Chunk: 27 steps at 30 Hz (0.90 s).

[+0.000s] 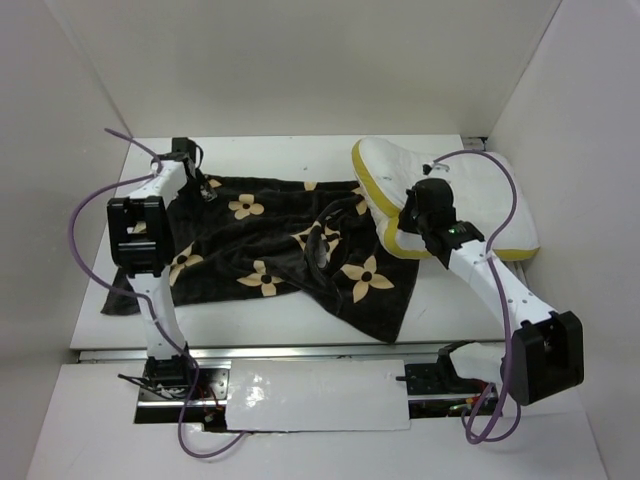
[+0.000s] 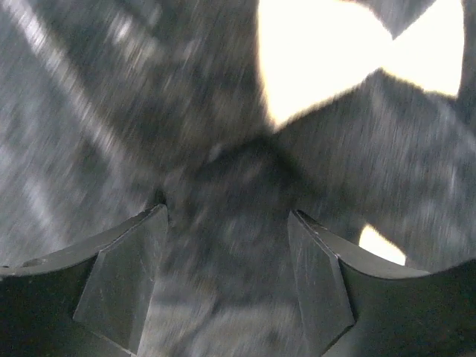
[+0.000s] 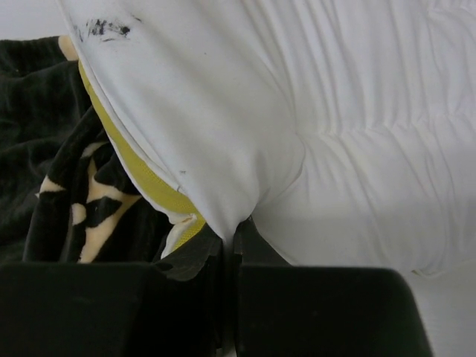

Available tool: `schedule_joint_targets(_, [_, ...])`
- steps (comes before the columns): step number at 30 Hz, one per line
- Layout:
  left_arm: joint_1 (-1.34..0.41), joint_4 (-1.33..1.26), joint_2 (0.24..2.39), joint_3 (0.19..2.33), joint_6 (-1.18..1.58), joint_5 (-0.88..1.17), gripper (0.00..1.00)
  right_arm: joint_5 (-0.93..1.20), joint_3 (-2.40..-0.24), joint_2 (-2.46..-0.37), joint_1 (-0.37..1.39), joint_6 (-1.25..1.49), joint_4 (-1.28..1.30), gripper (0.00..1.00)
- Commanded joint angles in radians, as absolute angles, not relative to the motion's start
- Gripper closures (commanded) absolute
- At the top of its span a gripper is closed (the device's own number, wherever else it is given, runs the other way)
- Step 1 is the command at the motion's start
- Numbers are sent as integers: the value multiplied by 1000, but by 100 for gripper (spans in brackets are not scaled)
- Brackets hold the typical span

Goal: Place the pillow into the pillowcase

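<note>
My right gripper needs to pull the pillow's fold back and to the left in the top view next, over the pillowcase's flowered end (image 1: pixel 390 274), and let go. The pillow (image 1: pixel 388 165) barely overlaps it.
The white pillow (image 1: pixel 388 165) with yellow piping lies at the back right, its left end raised and overlapping the pillowcase (image 1: pixel 270 245). The pillowcase, dark plush with tan flowers, lies rumpled and spread across the middle and left. My right gripper (image 1: pixel 418 196) is shut on a pinched fold of the pillow (image 3: pixel 223 126) near its yellow seam (image 3: pixel 141 175); the right wrist view shows the jaws (image 3: pixel 236 232) closed on white fabric. My left gripper (image 1: pixel 205 185) hovers at the pillowcase's far left corner. In the blurred left wrist view it (image 2: pixel 227 212) is open, with dark fabric (image 2: pixel 223 178) between the fingers (image 2: pixel 123 275).
White walls box in the table (image 1: pixel 450 300) on the left, back and right. Purple cables (image 1: pixel 510 190) loop over each arm, the right one above the pillow. A white panel (image 1: pixel 310 395) covers the near edge between the arm bases.
</note>
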<state>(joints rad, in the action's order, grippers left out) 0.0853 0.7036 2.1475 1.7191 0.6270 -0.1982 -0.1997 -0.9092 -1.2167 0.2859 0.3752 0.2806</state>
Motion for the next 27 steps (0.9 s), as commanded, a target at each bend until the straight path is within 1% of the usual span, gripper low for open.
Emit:
schedule_joint_targets(1, [83, 732, 2259, 1837, 607, -227, 22, -333, -890, -1218, 273, 330, 241, 100])
schedule_joint_targets(3, [83, 781, 2333, 1946, 607, -245, 22, -333, -881, -1218, 282, 301, 216, 100])
schedule_joint_targets(4, [83, 802, 2411, 1994, 607, -258, 22, -342, -868, -1218, 282, 292, 204, 100])
schedule_joint_targets(5, [92, 822, 2449, 2085, 607, -258, 22, -351, -868, -1209, 282, 282, 187, 100])
schedule_joint_targets(8, [124, 893, 2572, 2239, 595, -255, 19, -367, -868, -1221, 282, 273, 149, 100])
schedule_joint_targets(11, [175, 852, 2640, 2301, 595, -207, 18, -367, -880, -1233, 282, 246, 118, 100])
schedule_joint_targets(14, [210, 809, 2680, 2353, 584, -97, 15, -358, -881, -1233, 282, 229, 89, 100])
schedule_joint_targets(16, [210, 750, 2671, 2330, 575, -95, 14, -338, -864, -1224, 282, 209, 43, 100])
schedule_joint_targets(18, [210, 649, 2671, 2313, 563, -109, 8, -310, -853, -1188, 291, 200, 5, 100])
schedule_joint_targets(19, [196, 649, 2671, 2350, 530, -109, 5, -295, -842, -1174, 291, 189, -6, 100])
schedule_joint_targets(20, [196, 649, 2689, 2391, 529, -126, 5, -260, -842, -1160, 291, 189, -6, 100])
schedule_joint_targets(21, [186, 667, 2689, 2451, 516, -136, 1, -250, -842, -1134, 291, 189, 23, 100])
schedule_joint_targets(22, [177, 667, 2689, 2451, 515, -137, 0, -250, -854, -1121, 301, 189, 41, 100])
schedule_joint_targets(24, [176, 643, 2588, 2407, 515, -137, 0, -221, -877, -1098, 310, 202, 92, 98])
schedule_joint_targets(25, [166, 628, 2545, 2342, 515, -127, 0, -206, -887, -1089, 310, 202, 162, 98])
schedule_joint_targets(27, [166, 612, 2415, 2293, 515, -91, 0, -161, -936, -1077, 342, 202, 262, 97])
